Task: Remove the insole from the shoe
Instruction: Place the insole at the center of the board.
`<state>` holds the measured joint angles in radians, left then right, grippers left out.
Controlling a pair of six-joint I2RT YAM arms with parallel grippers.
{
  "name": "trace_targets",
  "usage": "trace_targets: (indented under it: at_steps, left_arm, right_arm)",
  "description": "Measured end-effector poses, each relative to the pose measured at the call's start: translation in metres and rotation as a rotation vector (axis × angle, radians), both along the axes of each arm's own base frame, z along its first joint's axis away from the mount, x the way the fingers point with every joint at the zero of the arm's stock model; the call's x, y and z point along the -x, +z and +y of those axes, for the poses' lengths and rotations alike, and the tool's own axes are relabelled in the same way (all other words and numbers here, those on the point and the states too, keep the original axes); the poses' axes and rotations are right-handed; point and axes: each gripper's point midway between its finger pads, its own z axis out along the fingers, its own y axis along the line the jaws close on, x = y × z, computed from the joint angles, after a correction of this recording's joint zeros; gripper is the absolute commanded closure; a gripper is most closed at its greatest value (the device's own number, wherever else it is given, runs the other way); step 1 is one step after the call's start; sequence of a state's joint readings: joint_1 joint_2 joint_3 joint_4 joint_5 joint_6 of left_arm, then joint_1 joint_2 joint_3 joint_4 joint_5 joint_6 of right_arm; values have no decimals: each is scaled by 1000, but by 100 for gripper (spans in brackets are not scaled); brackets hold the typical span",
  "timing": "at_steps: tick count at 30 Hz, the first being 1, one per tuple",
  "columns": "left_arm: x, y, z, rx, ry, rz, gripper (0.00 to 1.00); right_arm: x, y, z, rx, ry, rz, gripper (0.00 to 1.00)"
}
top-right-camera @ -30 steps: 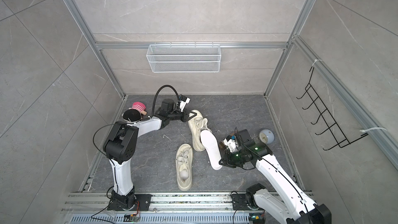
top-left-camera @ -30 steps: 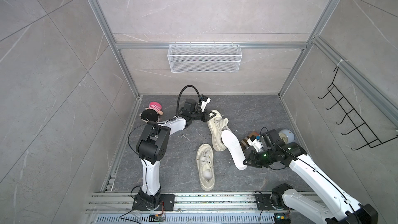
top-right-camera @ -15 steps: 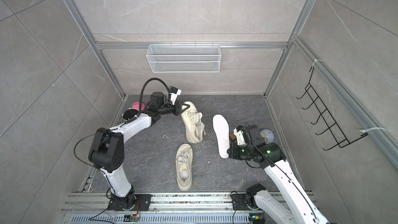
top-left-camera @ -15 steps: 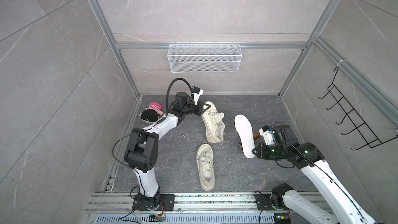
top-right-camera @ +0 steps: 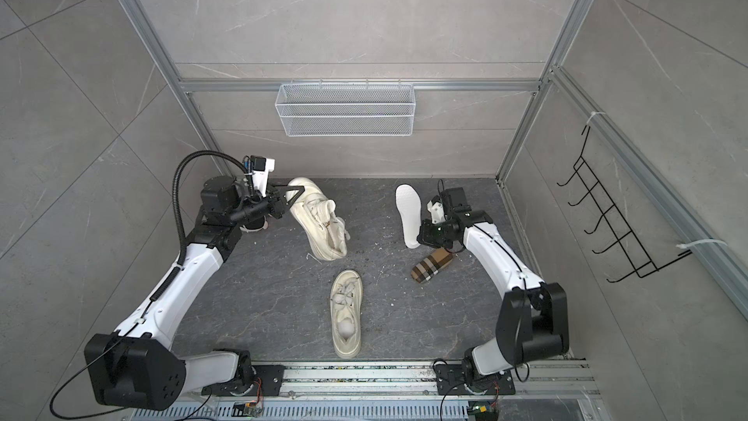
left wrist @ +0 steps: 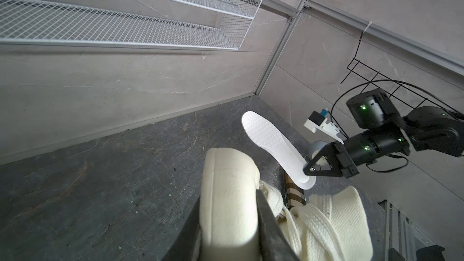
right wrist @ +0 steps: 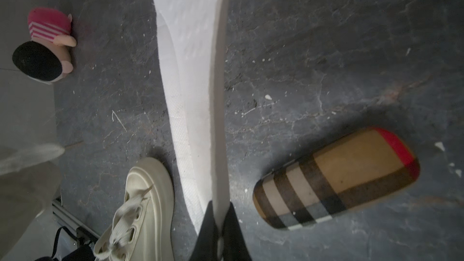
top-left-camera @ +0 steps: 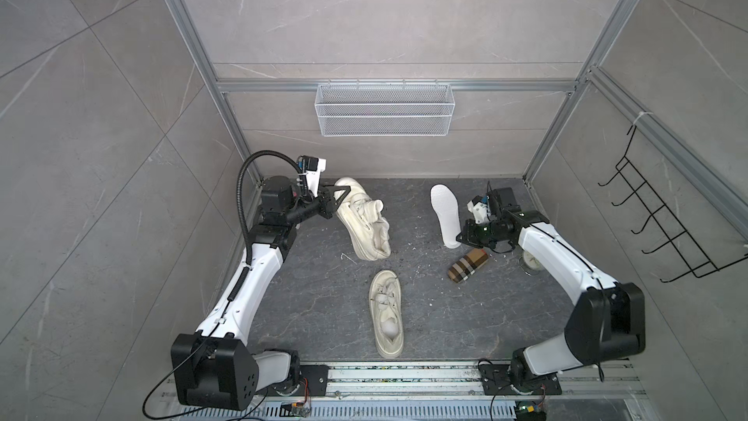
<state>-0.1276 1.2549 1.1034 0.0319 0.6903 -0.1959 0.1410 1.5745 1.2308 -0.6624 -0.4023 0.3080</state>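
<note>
Next, my right gripper needs to lower the insole [top-left-camera: 445, 214] to the bare floor below, outward of the plaid case, and release it, as it is out of the shoe.
In both top views a cream lace-up shoe [top-left-camera: 364, 222] [top-right-camera: 319, 220] is held up off the floor at the back left. My left gripper [top-left-camera: 338, 196] [top-right-camera: 292, 193] [left wrist: 228, 197] is shut on its rounded end. The white insole [top-left-camera: 445, 214] [top-right-camera: 409, 214] [left wrist: 273, 144] [right wrist: 193, 71] is out of the shoe, well apart from it at the back right. My right gripper [top-left-camera: 459, 238] [top-right-camera: 419, 236] [right wrist: 221, 212] is shut on the insole's near end. A second cream shoe [top-left-camera: 386, 313] [top-right-camera: 345, 313] [right wrist: 140, 204] lies at the front middle.
A plaid case [top-left-camera: 467, 266] [top-right-camera: 432, 264] [right wrist: 336, 179] lies on the floor just in front of the right gripper. A pink plush toy [right wrist: 45, 43] sits by the left wall. A wire basket [top-left-camera: 384, 109] hangs on the back wall, a hook rack [top-left-camera: 668, 228] on the right wall.
My right gripper has drawn the insole out of the shoe and carried it right and back. The left arm has pulled the shoe back and left. The plaid case is uncovered.
</note>
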Motion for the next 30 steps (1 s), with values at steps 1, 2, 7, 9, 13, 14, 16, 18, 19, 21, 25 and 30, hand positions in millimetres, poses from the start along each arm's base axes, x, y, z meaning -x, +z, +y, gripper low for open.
trace_targets:
  at_steps: [1,2,7,9,13,14,16,18,19,21,25,30]
  left_arm:
    - [2,-3,2,-1,5,10,100]
    - [3,-5,3,-2,7,19,100]
    - [8,-15,4,-8,9,63,100]
    - [10,-16,4,-8,10,64,100]
    - [12,-13,5,-6,12,56,100]
    - [12,-12,5,-6,12,55,100]
    - [13,-12,5,-6,12,54,100]
    - [13,-13,5,-6,12,55,100]
    - [13,-14,5,-6,12,57,100]
    - [14,-16,5,-7,13,62,100]
    - [17,-21,6,-8,14,81,100]
    - [18,-24,6,2,17,101,100]
  right_arm:
    - [-8,-6,-3,-8,-6,7,100]
    - [-18,-13,-6,-19,-11,21,100]
    - [-51,-40,-16,-63,-27,67,100]
    - [-62,-50,-17,-66,-20,80,100]
    - [-78,-68,-14,-69,3,109,100]
    - [-82,-75,-13,-69,10,120,100]
    - [-89,-85,-13,-65,19,136,100]
    - [-92,-96,-13,-60,26,157,96]
    - [-92,-100,-13,-58,29,167,92]
    - [-90,-107,-15,-52,32,185,82]
    - [-87,-112,-17,-37,39,203,61]
    - [-85,-112,-27,31,30,187,36]
